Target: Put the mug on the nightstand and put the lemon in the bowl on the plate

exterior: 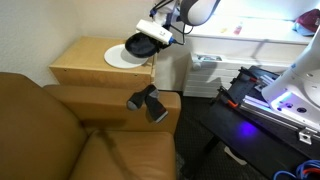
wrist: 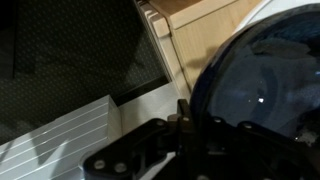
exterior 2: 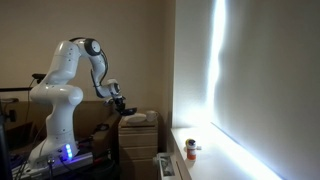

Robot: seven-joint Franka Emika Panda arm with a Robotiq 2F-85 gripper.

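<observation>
My gripper carries the overhanging bowl outward next, lowers it onto the plate's middle (exterior: 126, 55) and releases it. The white plate lies below and outward of my gripper.
The dark blue bowl (exterior: 138, 45) is over the right part of the white plate (exterior: 120, 58), which lies on the light-wood nightstand (exterior: 85, 65). My gripper (exterior: 152, 38) is at the bowl's right rim and looks shut on it. In the wrist view the bowl (wrist: 265, 85) fills the right side. The gripper's (wrist: 185, 112) dark finger sits at its rim, with the nightstand's wood (wrist: 205, 40) behind. The bowl hangs above the plate. The mug and the lemon are out of view.
The brown sofa (exterior: 60, 135) stands in front of the nightstand, with a pair of dark socks (exterior: 147, 102) on its arm. A white slatted radiator (wrist: 60, 135) is beside the nightstand. In an exterior view a small red thing (exterior 2: 192, 150) stands on the windowsill.
</observation>
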